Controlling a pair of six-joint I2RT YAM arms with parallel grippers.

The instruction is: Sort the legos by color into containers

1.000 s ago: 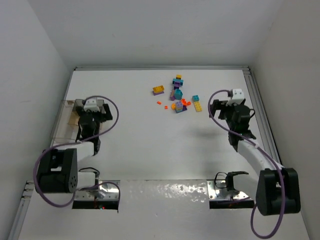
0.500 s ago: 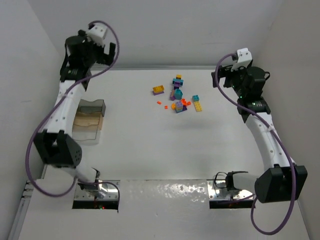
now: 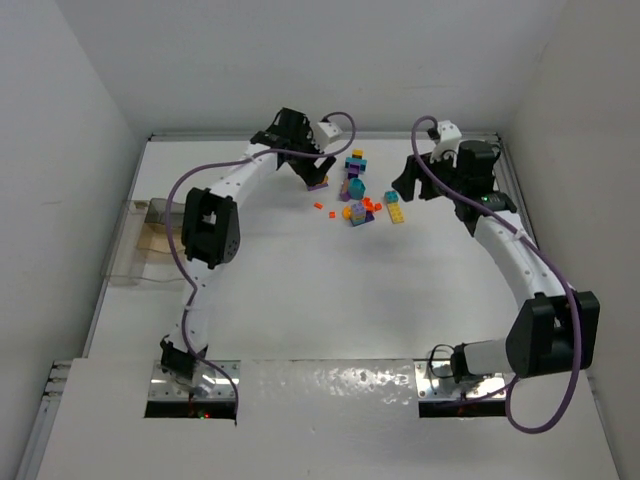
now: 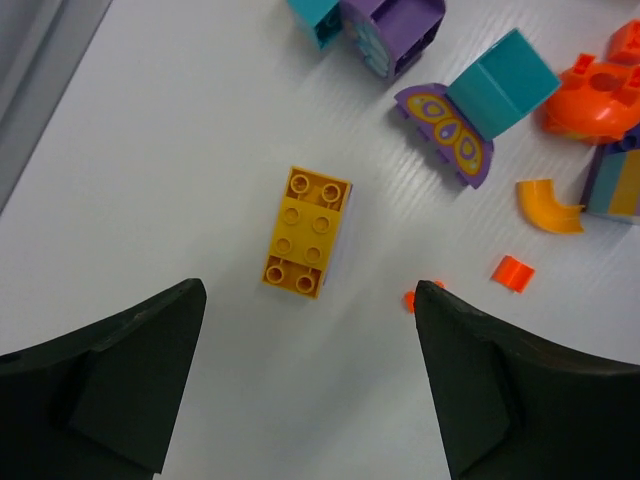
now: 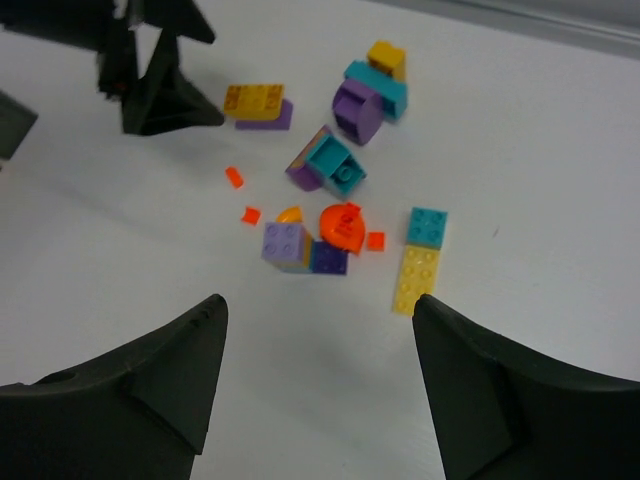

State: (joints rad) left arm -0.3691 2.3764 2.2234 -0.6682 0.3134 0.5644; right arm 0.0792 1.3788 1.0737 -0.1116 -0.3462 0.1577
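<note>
My left gripper's open fingers come down astride the yellow brick (image 3: 323,180) (image 4: 307,232) next and then close, since the brick lies below with its long sides facing them.
The legos (image 3: 356,195) lie scattered at the far middle of the table. My left gripper (image 3: 312,170) hangs open just above a yellow brick (image 4: 307,232) on a purple one, nothing between its fingers (image 4: 130,380). In the left wrist view my gripper (image 4: 310,295) frames that brick, with a teal block on a purple wing (image 4: 480,110) to its right. My right gripper (image 3: 410,188), also open and empty, hovers at the pile's right edge. In the right wrist view the gripper (image 5: 320,305) is near a yellow plate (image 5: 415,278) and a teal brick (image 5: 427,227). The containers (image 3: 160,212) sit at the table's left edge.
Small orange tiles (image 4: 513,272) and an orange dome (image 5: 343,227) lie among the bricks. The left gripper's dark fingers (image 5: 160,95) show at the top left of the right wrist view. White walls close the table at the back and both sides.
The left arm swung from over the containers, up past the far left, to above the yellow brick. The right gripper rose, then moved in beside the pile, its jaws narrowing a little.
</note>
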